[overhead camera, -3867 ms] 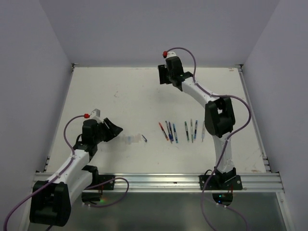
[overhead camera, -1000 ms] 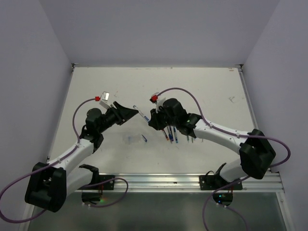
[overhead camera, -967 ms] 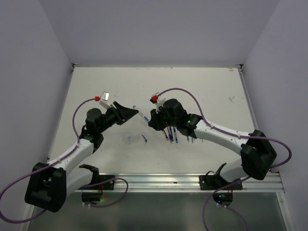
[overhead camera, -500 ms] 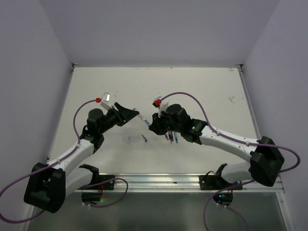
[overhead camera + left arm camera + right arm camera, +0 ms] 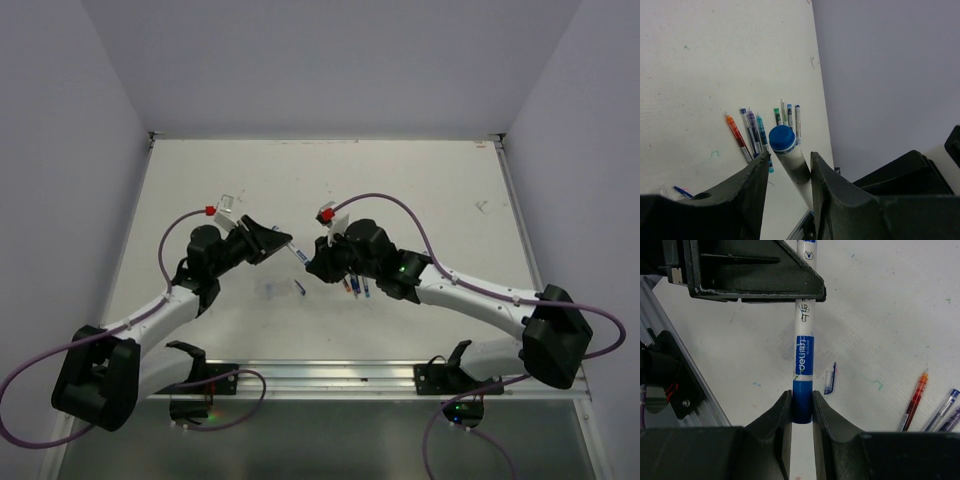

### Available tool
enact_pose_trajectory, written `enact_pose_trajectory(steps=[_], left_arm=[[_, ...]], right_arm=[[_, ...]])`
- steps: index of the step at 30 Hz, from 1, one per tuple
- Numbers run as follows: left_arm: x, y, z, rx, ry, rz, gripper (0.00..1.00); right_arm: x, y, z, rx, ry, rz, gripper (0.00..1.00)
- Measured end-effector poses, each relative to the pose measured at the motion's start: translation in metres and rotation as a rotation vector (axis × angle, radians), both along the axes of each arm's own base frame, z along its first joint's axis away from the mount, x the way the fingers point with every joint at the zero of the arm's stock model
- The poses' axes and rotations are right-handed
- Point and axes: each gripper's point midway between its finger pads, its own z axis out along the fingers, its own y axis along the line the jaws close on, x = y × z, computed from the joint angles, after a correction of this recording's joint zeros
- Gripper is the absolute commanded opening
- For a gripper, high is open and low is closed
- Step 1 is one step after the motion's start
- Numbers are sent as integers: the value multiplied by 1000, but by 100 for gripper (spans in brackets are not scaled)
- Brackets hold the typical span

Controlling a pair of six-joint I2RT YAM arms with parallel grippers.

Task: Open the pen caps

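The bare tabletop point(image 5: 840, 385) beside the small loose blue cap is below, so my right gripper needs to pull its cap off the pen's body point(image 5: 804, 322) next, lower it to that spot and release it.
A thick white pen point(image 5: 295, 250) with a blue cap is held in the air between both grippers. My left gripper point(image 5: 278, 240) is open around its white barrel point(image 5: 795, 165); a blue round end point(image 5: 782, 138) sticks out past the fingers. My right gripper point(image 5: 312, 266) is shut on the blue cap point(image 5: 802, 400) at the pen's other end. In the right wrist view the left gripper's fingers point(image 5: 755, 277) cross the barrel point(image 5: 804, 322) above the blue label. A row of thin pens point(image 5: 356, 284) lies on the table under the right arm and also shows in the left wrist view point(image 5: 760, 132).
A small loose blue cap point(image 5: 300, 288) lies on the white table point(image 5: 400, 190) below the held pen; it shows in the right wrist view point(image 5: 829, 378) too. A red pen point(image 5: 915, 398) starts the row. A metal rail point(image 5: 330, 378) runs along the near edge.
The right arm swung in from the back and brought the thick pen to the left gripper. In the last half second the two grippers drew slightly closer and lower, the pen between them.
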Motion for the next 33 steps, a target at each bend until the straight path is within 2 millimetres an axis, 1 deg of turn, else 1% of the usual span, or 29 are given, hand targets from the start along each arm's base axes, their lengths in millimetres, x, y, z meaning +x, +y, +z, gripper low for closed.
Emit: enact_pose_trajectory(steps=[2,3,4,5,7,12,19,22,27,33], left_arm=[[0,-2,0,-8,2,-3,30],[1,-2,1,-11,1,-4,23],[1,-2,1,-15,4,-3,7],[1,-3,2,-29,11,-4,0],[1,-7,6,-30,-5,-25,0],[4,-7,-9,-1,39,-14,0],[8,4,-32,75,125,52,0],[13,10,-40,108,167,76,0],[19,24,-52,111,241,107,0],[20,30,-53,49,306,95,0]], right_arm=[[1,4,-1,9,2,5,0],[1,5,-3,9,7,7,0],[1,7,-6,6,15,12,0],[0,9,-11,-1,25,17,0],[-2,13,-22,-19,42,25,0],[-1,16,-35,-61,35,2,0],[-1,25,-57,-183,-86,-101,0],[0,31,-63,-239,-153,-149,0],[2,38,-66,-276,-231,-203,0],[-3,43,-58,-293,-302,-251,0]])
